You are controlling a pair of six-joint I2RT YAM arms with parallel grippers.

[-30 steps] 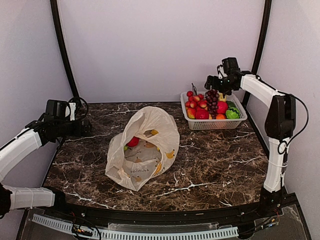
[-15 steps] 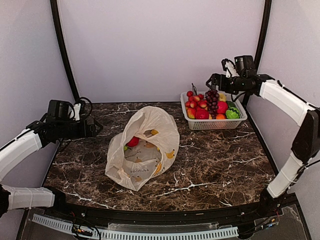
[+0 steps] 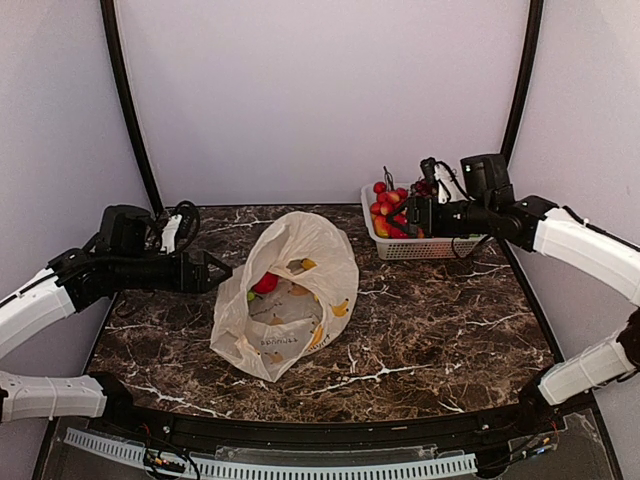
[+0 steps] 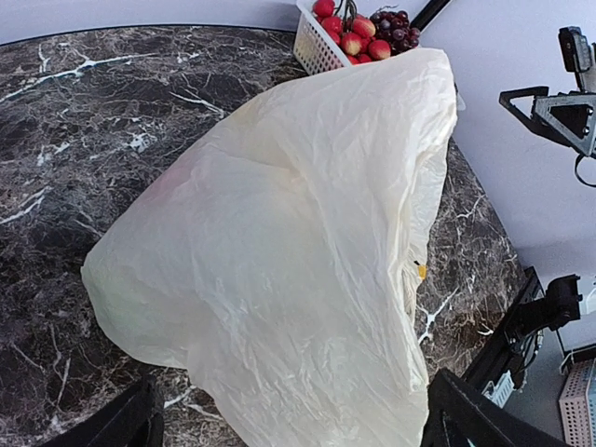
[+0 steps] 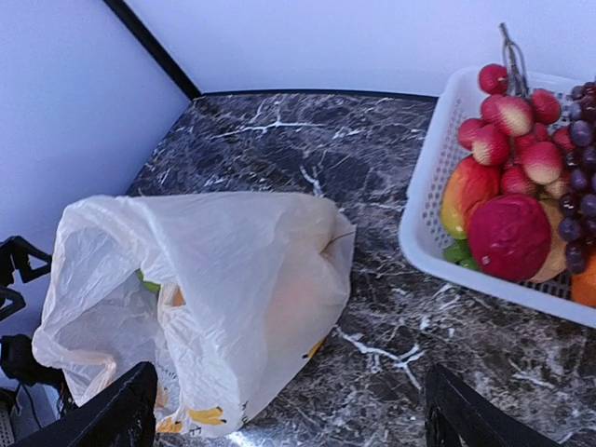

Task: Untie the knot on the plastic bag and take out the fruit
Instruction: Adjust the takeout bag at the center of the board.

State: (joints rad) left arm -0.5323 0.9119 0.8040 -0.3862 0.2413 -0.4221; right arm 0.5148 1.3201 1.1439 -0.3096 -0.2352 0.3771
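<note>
My left gripper tilts downward and moves toward the bag's nearest rim next. The bag's opening gapes with its raised rim [image 3: 236, 291] [image 4: 399, 270] close by.
The cream plastic bag [image 3: 285, 300] lies in the middle of the table with its mouth gaping toward the camera; no knot shows on it. Inside I see fruit: a red piece [image 3: 266, 284], a yellow one [image 3: 309, 265] and a green one [image 3: 251, 296]. My left gripper [image 3: 220, 272] hovers open just left of the bag, apart from it; in the left wrist view the bag [image 4: 298, 242] fills the space ahead of the open gripper [image 4: 293, 396]. My right gripper [image 3: 412, 216] hangs open over the basket's near-left corner, and in the right wrist view it [image 5: 291, 377] faces the bag [image 5: 233, 289].
A white mesh basket [image 3: 432, 249] at the back right holds more fruit: a red berry bunch [image 5: 512, 121], dark grapes [image 5: 582, 186] and a red ball [image 5: 507, 237]. Dark marble table [image 3: 420, 330] extends around the bag. Black frame posts [image 3: 125, 100] stand at both back corners.
My left arm has reached right, bringing its gripper close to the bag. My right arm has swung to the front and slightly left from above the basket. Both grippers stayed open; the bag has not moved.
</note>
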